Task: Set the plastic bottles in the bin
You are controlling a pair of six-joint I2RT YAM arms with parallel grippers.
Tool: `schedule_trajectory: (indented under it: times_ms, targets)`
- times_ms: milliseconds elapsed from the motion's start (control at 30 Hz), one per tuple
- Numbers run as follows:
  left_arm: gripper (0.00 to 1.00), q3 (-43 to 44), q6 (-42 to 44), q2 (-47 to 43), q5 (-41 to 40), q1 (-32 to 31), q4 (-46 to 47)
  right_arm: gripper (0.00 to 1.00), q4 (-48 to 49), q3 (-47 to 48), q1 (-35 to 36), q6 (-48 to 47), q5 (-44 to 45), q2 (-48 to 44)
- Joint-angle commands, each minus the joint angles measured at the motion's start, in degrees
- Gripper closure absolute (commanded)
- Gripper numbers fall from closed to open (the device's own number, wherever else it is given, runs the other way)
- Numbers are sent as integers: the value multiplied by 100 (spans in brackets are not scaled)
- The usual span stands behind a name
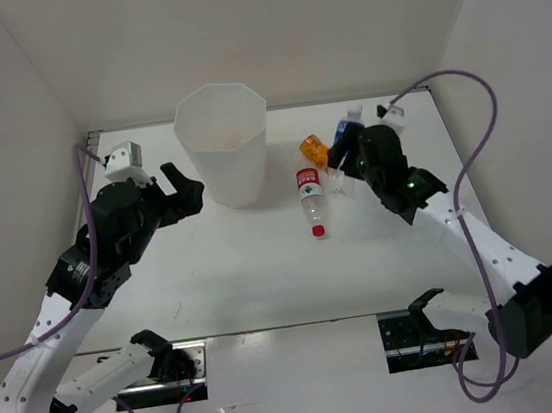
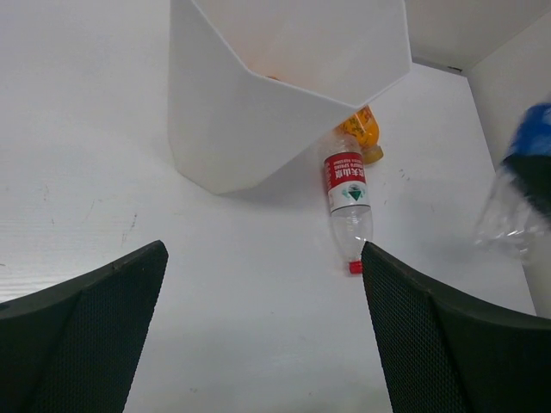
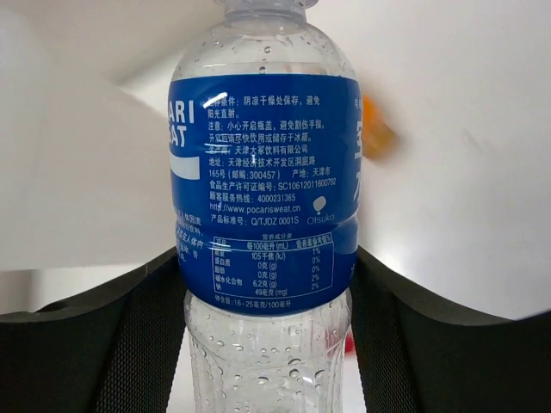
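The right gripper lifts the blue-label bottle (image 1: pixel 350 133) past the bin's rim next, then lets it go over the bin's opening, as the tall bin opens only at its top.
The white faceted bin (image 1: pixel 224 150) stands at the back centre and also shows in the left wrist view (image 2: pixel 258 112). My right gripper (image 1: pixel 348 160) is shut on the blue-label bottle (image 1: pixel 350 133), its fingers (image 3: pixel 138 344) pressing both sides of the bottle (image 3: pixel 263 198). The red-label bottle (image 1: pixel 310 198) lies on the table, red cap toward me, right of the bin (image 2: pixel 347 194). One orange bottle (image 1: pixel 314 149) lies just behind it (image 2: pixel 363 133). My left gripper (image 1: pixel 188 189) is open and empty left of the bin (image 2: pixel 263 258). The second orange bottle is not visible; a faint orange tint shows inside the bin.
White walls close the table at the back and both sides. Purple cables loop beside each arm. The blue-label bottle shows blurred at the right edge of the left wrist view (image 2: pixel 521 185).
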Motion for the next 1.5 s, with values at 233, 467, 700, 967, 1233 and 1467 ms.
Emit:
schedule_trajectory:
  times_ms: [233,467,700,967,1233,1467]
  targets:
    - [0,-24,105,43,-232,30,-109,55,2284,3359,625,-1772,-1458,1647]
    - [0,-252,43,96,23,83,-109,54,1968,5838,1240,-2484,-1800,3827]
    - [0,-305,43,210,208,83,-109,43,1353,7615,1382,-2652,-1809,5384]
    - [0,-357,43,210,208,83,-109,32,981,7679,1496,-2547,-1564,5492]
    - [0,-358,43,315,321,136,-57,0,1642,6184,1549,-2678,-1291,4454]
    - [0,-358,43,490,445,136,58,0,1589,6297,1549,-3100,-949,4129]
